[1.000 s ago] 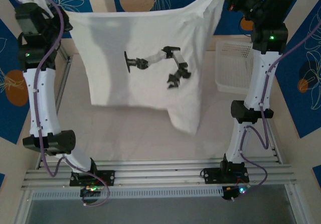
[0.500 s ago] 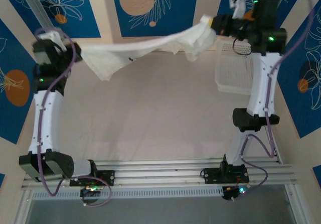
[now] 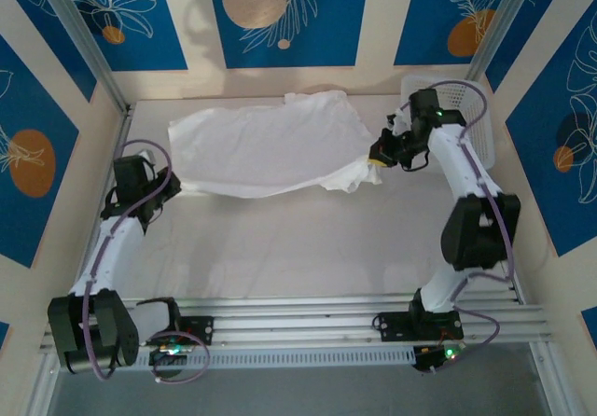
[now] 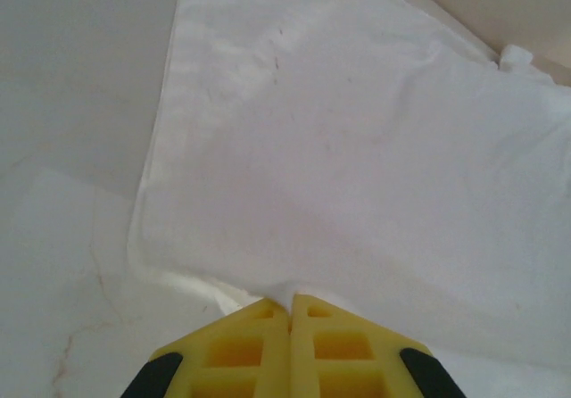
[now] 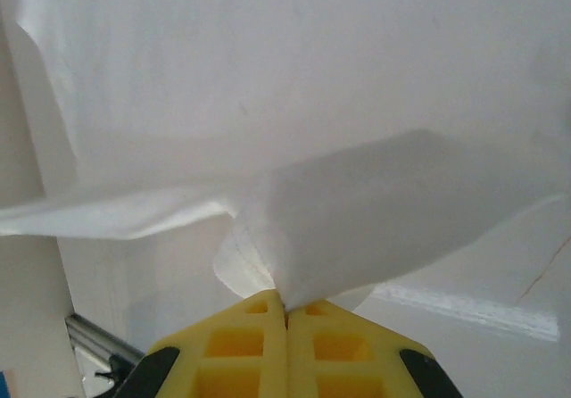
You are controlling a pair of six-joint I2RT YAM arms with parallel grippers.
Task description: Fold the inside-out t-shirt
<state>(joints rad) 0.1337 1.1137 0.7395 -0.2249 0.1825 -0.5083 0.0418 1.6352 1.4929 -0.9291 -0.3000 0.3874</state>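
My right gripper will next move up and back to let go of the bunched edge over the bare near tabletop, since that tabletop lies below it toward my base.
The white t-shirt (image 3: 266, 145) lies spread across the far half of the table, wrinkled and bunched at its right end. My left gripper (image 3: 166, 185) is low at the shirt's near left corner, shut on the fabric; in the left wrist view the yellow fingers (image 4: 259, 340) pinch a hem and the t-shirt (image 4: 357, 139) stretches away flat. My right gripper (image 3: 375, 155) is shut on the bunched right edge. In the right wrist view a fold of the t-shirt (image 5: 384, 211) rises out of the closed yellow fingers (image 5: 254, 344).
A white plastic lattice basket (image 3: 471, 117) stands at the far right, just behind the right arm. Blue and cream patterned walls (image 3: 280, 15) close in the table on three sides. An aluminium rail (image 3: 308, 318) runs along the near edge.
Both arms have dropped from high up towards the table, laying the shirt down flat across the far half. A second ago it hung as a sheet between them.
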